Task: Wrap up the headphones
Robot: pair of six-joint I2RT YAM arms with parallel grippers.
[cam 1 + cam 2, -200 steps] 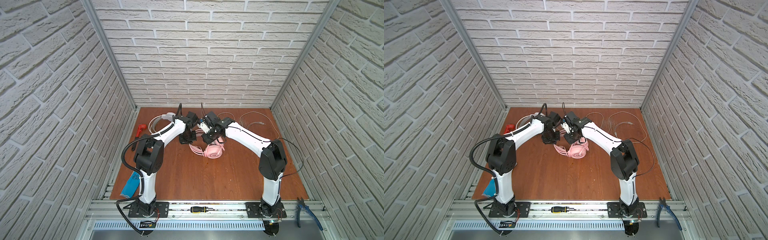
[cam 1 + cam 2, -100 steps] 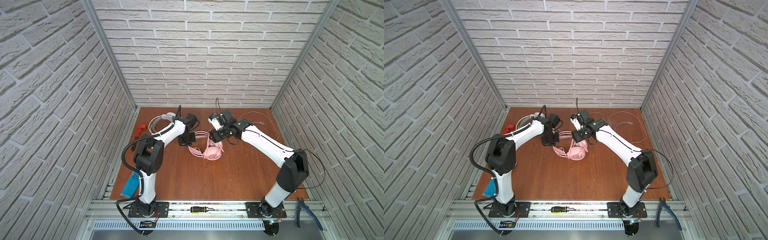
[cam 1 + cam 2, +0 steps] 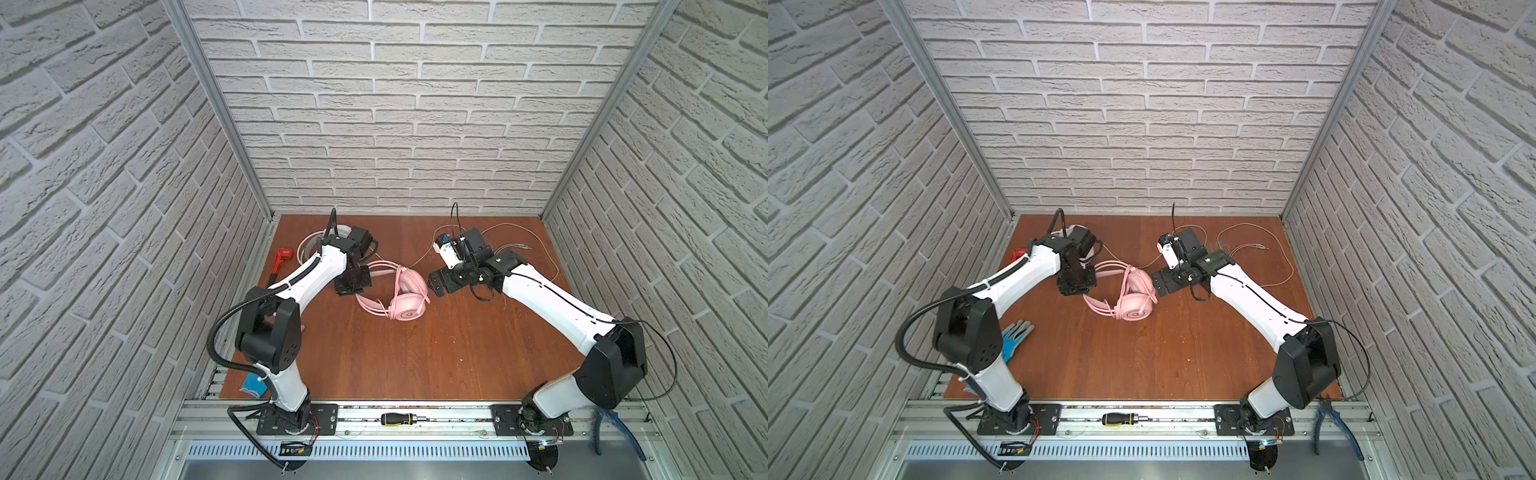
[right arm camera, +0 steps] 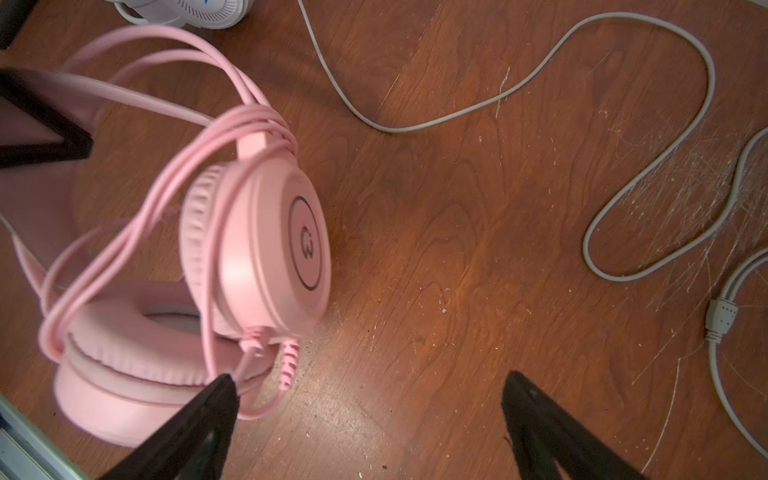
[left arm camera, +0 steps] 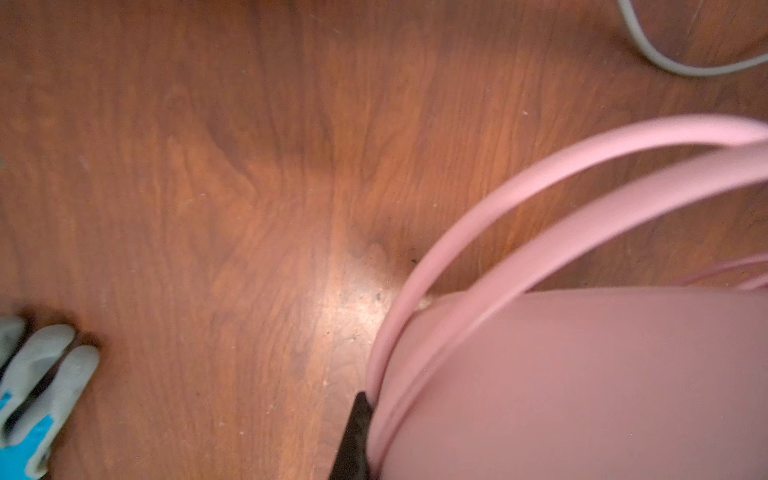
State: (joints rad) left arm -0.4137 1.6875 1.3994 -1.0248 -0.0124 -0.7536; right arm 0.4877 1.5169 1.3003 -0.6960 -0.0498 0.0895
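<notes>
I should next move my left gripper back and down to release the pink headband there, because the bare tabletop is below my left gripper and toward my base.
The pink headphones (image 3: 405, 297) (image 3: 1133, 297) lie mid-table, their pink cable looped round the earcups (image 4: 249, 249). My left gripper (image 3: 352, 286) (image 3: 1077, 286) is shut on the pink headband (image 5: 540, 199); one black fingertip (image 5: 357, 432) shows against it. My right gripper (image 4: 370, 384) (image 3: 436, 286) (image 3: 1158, 284) is open and empty just right of the earcups, one fingertip close to the cable's plug end. The white headphones (image 3: 311, 245) (image 4: 187, 8) sit behind the left arm, mostly hidden. Their pale cable (image 3: 540, 253) (image 3: 1281, 257) (image 4: 623, 83) snakes loose across the back right.
A red wrench (image 3: 281, 259) lies at the left edge. A blue and grey glove (image 3: 1015, 340) (image 5: 37, 386) lies at front left. A screwdriver (image 3: 399, 419) and blue pliers (image 3: 1337, 424) rest on the front rail. Brick walls enclose three sides.
My right gripper opened wide and pulled back to the right, away from the pink headphones. The left gripper kept its hold and moved to the left.
</notes>
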